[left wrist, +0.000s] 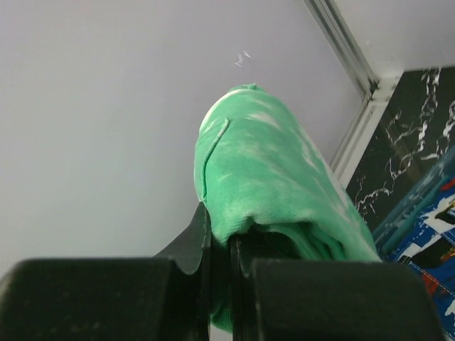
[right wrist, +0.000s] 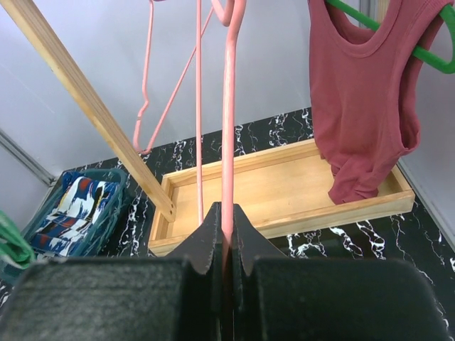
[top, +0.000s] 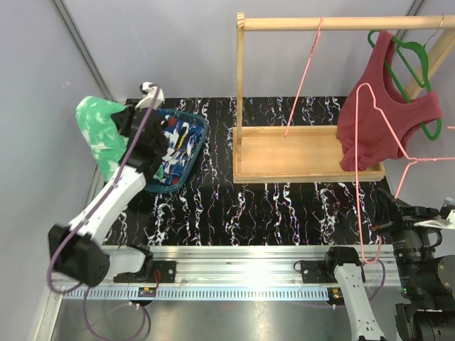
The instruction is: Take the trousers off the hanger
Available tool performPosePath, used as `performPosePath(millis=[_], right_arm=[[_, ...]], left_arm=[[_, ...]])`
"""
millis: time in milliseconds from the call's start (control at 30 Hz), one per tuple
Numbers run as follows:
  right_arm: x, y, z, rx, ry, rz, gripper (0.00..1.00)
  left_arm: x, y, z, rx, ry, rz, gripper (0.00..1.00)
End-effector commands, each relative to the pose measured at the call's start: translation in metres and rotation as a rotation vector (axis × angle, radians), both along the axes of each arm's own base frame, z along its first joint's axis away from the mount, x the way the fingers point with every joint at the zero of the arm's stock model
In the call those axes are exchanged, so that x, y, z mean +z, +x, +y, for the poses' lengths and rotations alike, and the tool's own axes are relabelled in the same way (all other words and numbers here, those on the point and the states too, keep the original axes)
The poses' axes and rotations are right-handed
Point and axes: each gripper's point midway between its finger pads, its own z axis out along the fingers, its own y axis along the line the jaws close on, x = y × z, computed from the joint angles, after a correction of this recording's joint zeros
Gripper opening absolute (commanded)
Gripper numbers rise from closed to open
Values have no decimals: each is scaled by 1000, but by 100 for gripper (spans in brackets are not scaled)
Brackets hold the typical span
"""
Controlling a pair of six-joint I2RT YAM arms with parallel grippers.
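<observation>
The green trousers hang high beside the wall, so the robot will bring its left gripper down toward the rack and let go of the fold of the green trousers over the teal basket (top: 202,128).
Green trousers mottled with white (top: 99,135) hang bunched at the far left beside the wall, held up off the table. My left gripper (top: 122,122) is shut on a fold of them; the left wrist view shows the green trousers (left wrist: 270,177) pinched between the jaws of that gripper (left wrist: 220,234). Blue printed trousers (top: 178,142) lie in a teal basket (top: 202,128). My right gripper (right wrist: 227,220) is shut on the wire of a bare pink hanger (right wrist: 228,106), which stands upright at the near right as a thin pink hanger (top: 357,163).
A wooden rack (top: 306,153) with a tray base stands at the back right. On its rod hang a second bare pink hanger (top: 306,71) and a dark red tank top (top: 380,106) on a green hanger (top: 416,60). The table top is black marble.
</observation>
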Motion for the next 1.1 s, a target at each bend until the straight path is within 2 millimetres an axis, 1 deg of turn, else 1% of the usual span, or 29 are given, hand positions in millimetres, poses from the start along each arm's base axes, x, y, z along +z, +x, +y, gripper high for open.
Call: performPosePath(millis=[0,67,100,133,167,200,233,267,300,333,367,400,433,467,500,533,567,600,633,767,800,833,867,900,933,1033,1067], right_arm=[[9,-7,-6,-27,-18,-46,0],[12,-12,-8,-34,-18,-55,0],[14,-14,-10,-48,-19,-60,0],[17,-17,-10,-29,-19,-72,0],[20,-19,-11,-36,-22,-81,0],[21,-21,-14,-44,-22,-87,0],[25,-23,-15,-47,-21,-96,0],[26,-25,-15,-49,-23,-100,0],[27,-25,-16,-51,-24,-105,0],[28,-26,-16,-52,-23,-108,0],[29,-27,-16,-51,-24,-111,0],[29,-27,-16,-51,-24,-111,0],[28,-25,-17,-54,-25,-109,0],[27,-24,-17,-59,-27,-106,0],[27,-23,-18,-62,-27,-102,0],[25,-20,-20,-70,-30,-93,0],[24,-17,-20,-75,-33,-83,0],[23,-15,-23,-90,-34,-78,0],[22,-12,-25,-101,-40,-71,0],[20,3,-31,-136,-68,-41,0],[20,7,-33,-146,-74,-35,0],[17,12,-34,-149,-81,-24,0],[19,19,-34,-151,-97,-22,0],[18,24,-34,-154,-101,-14,0],[17,33,-34,-154,-106,3,0],[19,44,-30,-132,-115,19,0],[17,49,-29,-126,-114,35,0]], left_arm=[[-25,41,-16,16,42,30,0],[-44,62,-28,-4,72,69,0],[-67,76,-36,-10,94,123,0],[-73,87,-46,-38,98,137,0],[-82,95,-56,-63,94,154,0],[-88,102,-62,-76,89,167,0],[-110,114,-71,-96,96,219,0],[-111,123,-77,-102,62,226,0],[-119,130,-81,-106,50,250,0],[-138,139,-87,-113,46,295,0],[-139,146,-92,-115,11,303,0],[-145,149,-94,-111,-2,318,0],[-160,157,-100,-115,-21,346,0],[-174,154,-103,-108,-73,385,0],[-165,161,-109,-117,-117,360,0],[-174,164,-115,-139,-150,381,0],[-190,162,-118,-129,-188,410,0],[-192,166,-127,-162,-229,416,0],[-197,166,-130,-171,-250,426,0],[-209,160,-147,-216,-361,442,0],[-212,159,-155,-249,-401,457,0],[-209,160,-160,-267,-430,453,0],[-212,156,-164,-266,-470,463,0],[-212,157,-169,-282,-499,466,0],[-208,159,-174,-296,-525,459,0],[-214,159,-185,-313,-579,492,0],[-210,161,-187,-314,-595,485,0]])
